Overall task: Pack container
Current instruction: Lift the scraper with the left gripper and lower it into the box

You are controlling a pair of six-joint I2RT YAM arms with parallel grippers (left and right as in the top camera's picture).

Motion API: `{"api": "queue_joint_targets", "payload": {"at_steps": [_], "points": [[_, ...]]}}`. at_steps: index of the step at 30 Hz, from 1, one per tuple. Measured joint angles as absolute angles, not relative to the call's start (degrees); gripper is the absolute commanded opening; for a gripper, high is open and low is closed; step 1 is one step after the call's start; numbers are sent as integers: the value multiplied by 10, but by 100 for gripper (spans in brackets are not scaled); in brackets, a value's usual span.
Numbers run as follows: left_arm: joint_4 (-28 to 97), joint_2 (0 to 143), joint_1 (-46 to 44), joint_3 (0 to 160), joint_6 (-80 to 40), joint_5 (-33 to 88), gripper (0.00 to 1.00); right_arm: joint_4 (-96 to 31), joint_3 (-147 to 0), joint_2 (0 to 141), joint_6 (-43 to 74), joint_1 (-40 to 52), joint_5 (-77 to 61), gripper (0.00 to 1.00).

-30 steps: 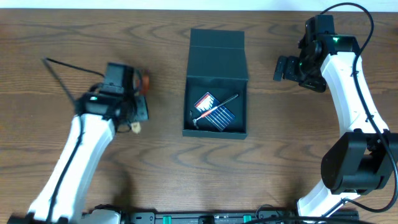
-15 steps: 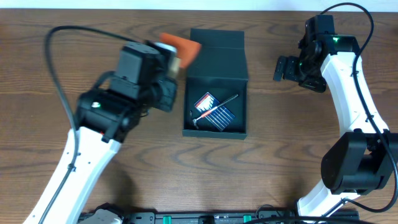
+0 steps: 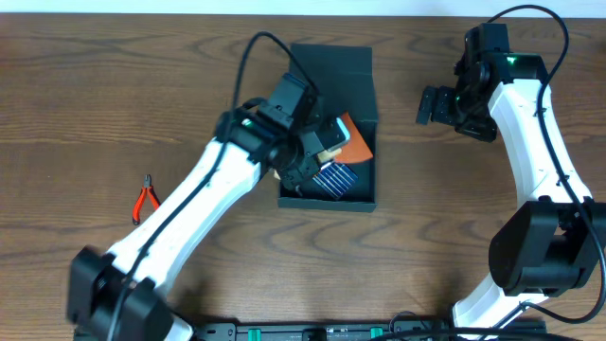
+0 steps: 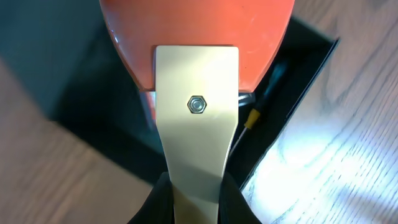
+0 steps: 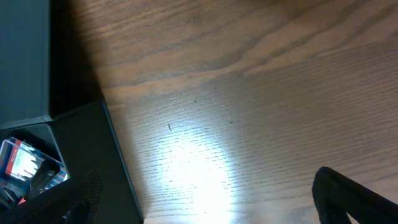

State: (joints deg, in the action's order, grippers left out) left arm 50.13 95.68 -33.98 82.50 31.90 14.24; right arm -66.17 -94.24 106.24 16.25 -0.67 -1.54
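Note:
My left gripper lowers into the container's open tray next, over the clear case of bits, and releases the handle. The orange blade still hangs above the tray, hence this move.
The container, a dark teal box with its lid folded back, stands at the table's middle. My left gripper hangs over its open tray, shut on the cream handle of a scraper with an orange blade. In the left wrist view the orange blade points over the dark tray, and my left gripper clamps the handle from both sides. My right gripper hovers open to the right of the box. In its own view my right gripper has nothing between the fingers, and the container's wall is at the left.
A clear case of bits lies in the tray, and its red-and-white card shows in the right wrist view. Red-handled pliers lie on the wooden table at the left.
My left arm has swung from the table's left side to above the box, carrying the scraper. The red pliers have come into view where it was. The right arm has not moved.

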Motion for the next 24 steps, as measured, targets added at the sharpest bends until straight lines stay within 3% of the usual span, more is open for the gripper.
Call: {"api": "queue_joint_targets", "payload": {"at_steps": [24], "points": [[503,1079,-340,825,348,202,6,-664,-942,1062,163,-7,-15,99]]}}
